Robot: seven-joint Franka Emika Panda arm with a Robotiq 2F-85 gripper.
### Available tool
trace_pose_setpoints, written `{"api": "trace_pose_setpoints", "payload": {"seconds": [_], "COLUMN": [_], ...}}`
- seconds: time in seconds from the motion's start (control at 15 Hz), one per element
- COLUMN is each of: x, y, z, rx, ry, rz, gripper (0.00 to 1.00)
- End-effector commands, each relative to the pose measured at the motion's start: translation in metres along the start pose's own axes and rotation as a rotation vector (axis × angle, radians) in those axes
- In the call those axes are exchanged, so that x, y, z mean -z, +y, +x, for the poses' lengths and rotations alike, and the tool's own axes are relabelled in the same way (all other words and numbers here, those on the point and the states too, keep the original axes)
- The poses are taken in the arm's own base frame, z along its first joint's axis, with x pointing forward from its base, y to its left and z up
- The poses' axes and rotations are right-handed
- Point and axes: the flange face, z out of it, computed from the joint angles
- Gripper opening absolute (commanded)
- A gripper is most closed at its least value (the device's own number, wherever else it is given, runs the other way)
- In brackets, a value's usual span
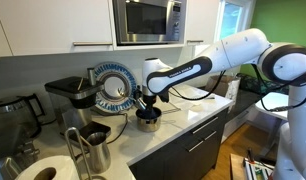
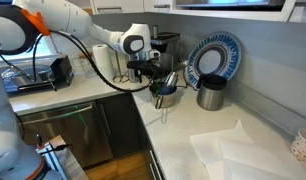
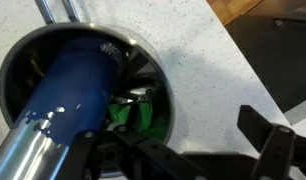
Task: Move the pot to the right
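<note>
Next, my gripper lowers onto the pot's near rim (image 1: pixel 157 115) (image 3: pixel 171 113) and closes, since one spread finger stands over the pot and one over bare counter.
The pot (image 3: pixel 143 70) is a small shiny steel pot with a dark inside. It holds a blue bottle (image 3: pixel 73 85) and something green (image 3: pixel 138 112). It stands on the white speckled counter near the corner in both exterior views (image 1: pixel 148 121) (image 2: pixel 165 98). My gripper (image 3: pixel 208 145) is low over the pot's edge (image 1: pixel 143 104) (image 2: pixel 151 78). Its fingers are spread: one dark finger lies over the pot's near rim, the other stands over bare counter beside the pot. Nothing is held.
A blue-patterned plate (image 1: pixel 115 88) (image 2: pixel 215 58) leans on the wall behind the pot. A plain steel cup (image 2: pixel 211 93) stands beside it. A steel jug (image 1: pixel 78 150), a coffee machine (image 1: pixel 68 95), a toaster (image 2: pixel 48 72) and white sheets of paper are also on the counter.
</note>
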Motion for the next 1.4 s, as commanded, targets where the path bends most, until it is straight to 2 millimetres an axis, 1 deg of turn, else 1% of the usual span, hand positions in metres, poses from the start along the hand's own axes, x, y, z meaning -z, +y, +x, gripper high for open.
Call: {"api": "trace_pose_setpoints", "payload": {"seconds": [0.0,0.13,0.2,0.33,0.4,0.53,0.67,0.8,0.87,1.0,1.33], "x": [-0.02,-0.029,-0.033,-0.04,-0.043,-0.048,-0.05,-0.051,-0.049,-0.045,-0.039], "y": [0.012,0.013,0.012,0.01,0.01,0.008,0.008,0.01,0.011,0.016,0.017], "z": [0.01,0.012,0.013,0.015,0.015,0.015,0.015,0.016,0.016,0.016,0.016], "rx": [0.036,0.042,0.042,0.044,0.043,0.038,0.037,0.032,0.027,0.02,0.013], "ry": [0.035,0.03,0.02,0.009,-0.001,-0.012,-0.019,-0.022,-0.02,-0.014,-0.009], "rz": [0.012,0.015,0.024,0.028,0.03,0.036,0.034,0.024,0.018,0.005,-0.006], "gripper": [1.0,1.0,0.8,0.66,0.56,0.41,0.25,0.11,0.02,0.0,0.01]}}
